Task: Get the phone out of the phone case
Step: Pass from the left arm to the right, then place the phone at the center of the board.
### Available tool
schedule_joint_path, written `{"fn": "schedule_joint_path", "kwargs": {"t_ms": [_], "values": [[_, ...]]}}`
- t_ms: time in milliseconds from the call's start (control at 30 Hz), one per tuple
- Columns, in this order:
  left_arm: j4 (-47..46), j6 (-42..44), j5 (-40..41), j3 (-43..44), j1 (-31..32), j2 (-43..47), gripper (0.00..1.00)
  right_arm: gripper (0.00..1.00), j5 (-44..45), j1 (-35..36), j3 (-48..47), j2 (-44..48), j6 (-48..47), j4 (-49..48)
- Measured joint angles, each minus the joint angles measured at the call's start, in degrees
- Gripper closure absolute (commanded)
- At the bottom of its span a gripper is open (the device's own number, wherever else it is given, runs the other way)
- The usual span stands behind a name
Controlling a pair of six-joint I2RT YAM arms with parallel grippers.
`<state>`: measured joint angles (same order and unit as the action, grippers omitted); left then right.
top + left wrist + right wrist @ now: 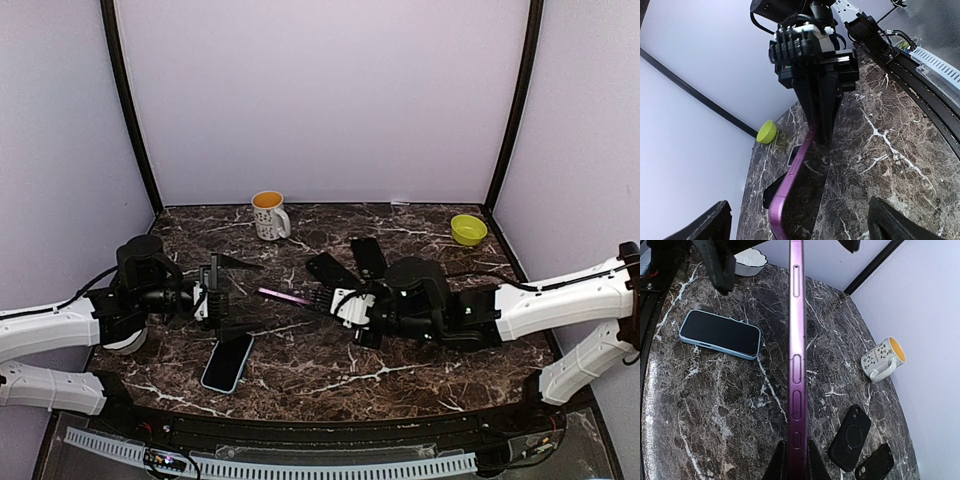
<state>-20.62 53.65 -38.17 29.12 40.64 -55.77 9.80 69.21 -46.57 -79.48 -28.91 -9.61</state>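
Observation:
My right gripper will next move outward toward the green bowl. Then it will go down and let go of the purple phone [285,296] on bare marble beside the black cases, because that spot is clear.
My right gripper [333,300] [796,462] is shut on one end of a bare purple phone [285,296] [796,340] [790,195], held on edge above the table with its side buttons showing. The phone's free end lies between the fingers [712,225] of my left gripper [213,290] [797,222], which stands open and does not touch it. Two black phone cases [330,268] [368,255] [850,437] lie flat on the marble behind the right gripper.
A second phone in a light blue case [228,362] [720,334] lies face up near the front left. A white mug [270,215] [884,359] stands at the back and a green bowl [467,230] [767,132] at the back right.

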Motion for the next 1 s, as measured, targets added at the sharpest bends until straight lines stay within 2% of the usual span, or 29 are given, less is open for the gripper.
{"fn": "schedule_joint_path", "kwargs": {"t_ms": [167,333,633,800,1000], "values": [[-1.9,0.0,1.0,0.0,0.0,0.4,0.01,1.0,-3.0,-5.8,0.8,2.3,9.6,0.2],[-3.3,-0.1,2.2,0.0,0.0,0.5,0.01,1.0,-5.9,-15.2,1.7,5.3,20.5,0.2],[-3.8,-0.1,3.1,0.0,0.0,0.6,0.01,1.0,-7.5,-25.6,2.4,5.5,33.5,1.5],[-4.0,-0.1,3.3,0.0,0.0,0.6,0.01,1.0,-11.9,-33.5,1.8,2.4,38.7,3.8],[-4.0,0.0,3.4,0.0,0.0,0.6,0.01,1.0,-20.3,-43.8,-1.7,-6.0,45.4,6.5]]}}
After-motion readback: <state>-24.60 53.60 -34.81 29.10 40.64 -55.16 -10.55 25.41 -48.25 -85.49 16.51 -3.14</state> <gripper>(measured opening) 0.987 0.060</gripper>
